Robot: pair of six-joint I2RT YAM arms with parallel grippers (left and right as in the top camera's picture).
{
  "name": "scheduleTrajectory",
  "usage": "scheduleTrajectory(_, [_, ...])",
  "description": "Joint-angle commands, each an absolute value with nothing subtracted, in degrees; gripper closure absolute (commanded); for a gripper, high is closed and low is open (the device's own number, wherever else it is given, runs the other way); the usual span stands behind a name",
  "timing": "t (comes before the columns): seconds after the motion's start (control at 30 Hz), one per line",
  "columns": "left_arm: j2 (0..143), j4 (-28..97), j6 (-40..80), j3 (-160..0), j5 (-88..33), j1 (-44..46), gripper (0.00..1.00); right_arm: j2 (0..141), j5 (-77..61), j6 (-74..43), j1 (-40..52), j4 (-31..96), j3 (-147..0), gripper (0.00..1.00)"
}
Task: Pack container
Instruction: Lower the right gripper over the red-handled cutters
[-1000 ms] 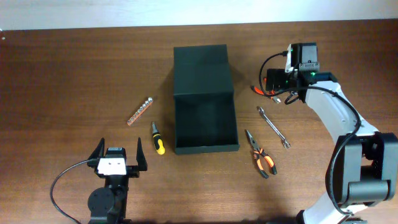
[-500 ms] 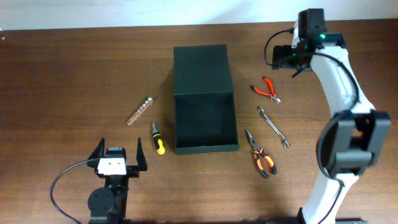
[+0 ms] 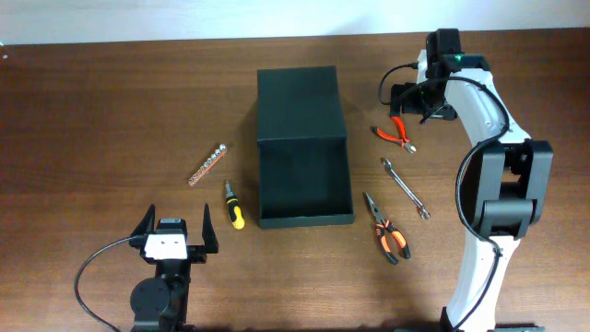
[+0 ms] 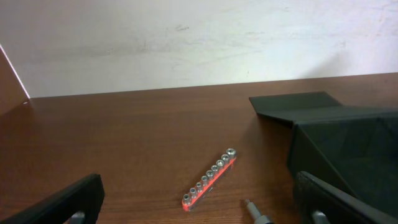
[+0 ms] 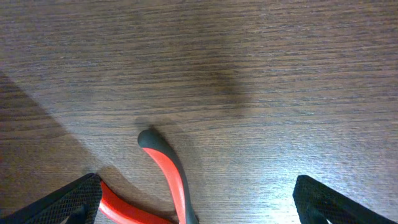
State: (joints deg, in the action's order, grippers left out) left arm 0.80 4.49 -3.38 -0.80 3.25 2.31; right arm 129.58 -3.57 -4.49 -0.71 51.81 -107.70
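Observation:
The pliers' red handle nearer the wall (image 3: 398, 125) (image 5: 170, 169) lies off-centre between my fingers, so I should move my right gripper to the left in the overhead view while lowering it onto that handle.
The container (image 3: 304, 189) is a dark green-black open box at the table's middle, its flap lid (image 3: 299, 101) lying flat behind it; it also shows in the left wrist view (image 4: 348, 140). Red-handled pliers (image 3: 396, 132) lie right of the lid. My right gripper (image 3: 407, 101) hovers just behind them, open and empty; in the right wrist view the red handles (image 5: 168, 171) lie between the spread fingers (image 5: 199, 202). My left gripper (image 3: 175, 229) rests open and empty near the front left (image 4: 199, 202).
A red socket rail (image 3: 207, 164) (image 4: 210, 179) and a yellow-handled screwdriver (image 3: 234, 205) lie left of the container. A steel wrench (image 3: 407, 188) and orange-black pliers (image 3: 387, 233) lie to its right. The white wall borders the table's far edge.
The right gripper left the red pliers on the table, moved a little toward the far edge and down to just behind them. The left arm has not moved.

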Motion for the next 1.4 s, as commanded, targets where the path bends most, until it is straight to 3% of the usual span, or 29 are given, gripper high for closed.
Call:
scheduleTrajectory(0.0, [0.4, 4.5, -3.3, -0.5, 2.8, 2.5, 0.01, 131.6, -4.6, -4.7, -0.8, 51.6, -109.0, 0.01])
scheduleTrajectory(0.4, [0.4, 4.5, -3.2, -0.5, 2.8, 2.5, 0.01, 135.1, -4.5, -3.4, -0.8, 51.2, -108.9, 0.01])
scheduleTrajectory(0.63, [0.4, 4.5, -3.3, -0.5, 2.8, 2.5, 0.01, 135.4, -4.5, -3.4, -0.8, 51.2, -108.9, 0.22])
scheduleTrajectory(1.37, [0.4, 4.5, -3.2, -0.5, 2.8, 2.5, 0.01, 135.4, -4.5, -3.4, -0.8, 51.2, -108.6, 0.25])
